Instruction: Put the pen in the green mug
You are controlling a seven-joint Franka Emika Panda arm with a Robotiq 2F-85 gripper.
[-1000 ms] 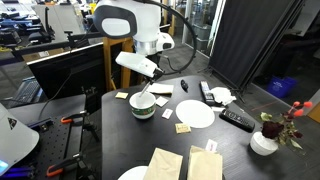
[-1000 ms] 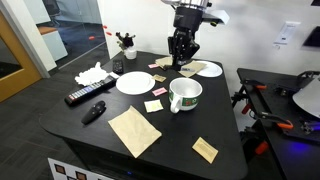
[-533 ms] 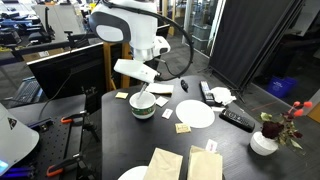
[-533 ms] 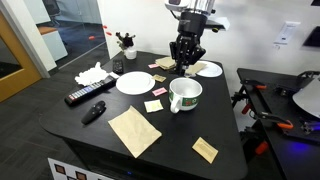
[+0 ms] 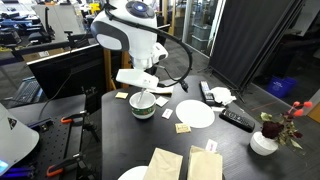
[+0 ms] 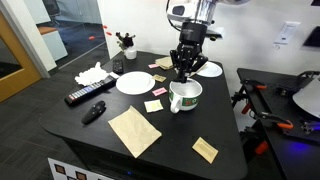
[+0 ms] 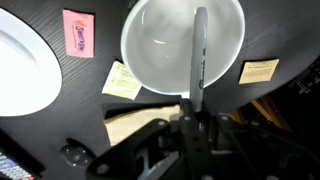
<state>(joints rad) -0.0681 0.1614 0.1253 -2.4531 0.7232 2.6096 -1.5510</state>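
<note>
The gripper moves down a little and releases the pen next. The mug's white opening (image 5: 143,100) (image 7: 182,42) lies just below the gripper, with the pen pointing over it.
The white mug (image 6: 185,95) stands near the middle of the black table, white with a green band outside and white inside; it also shows in an exterior view (image 5: 142,106). In the wrist view its white inside (image 7: 160,40) fills the top centre. My gripper (image 7: 192,112) is shut on the slim grey pen (image 7: 198,55), which points out over the mug's opening. In both exterior views the gripper (image 6: 184,72) (image 5: 143,90) hangs just above the mug's rim. The pen's lower end is too small to make out there.
A white plate (image 6: 134,82) lies next to the mug, and another plate (image 6: 208,69) behind it. A black remote (image 6: 83,96) and a short dark stubby object (image 6: 94,111) lie nearby. Brown napkins (image 6: 134,130), small packets (image 7: 78,33) and a flower vase (image 5: 264,142) are on the table.
My gripper has moved with the pen a little way over the mug's opening and come lower. The mug has not moved.
</note>
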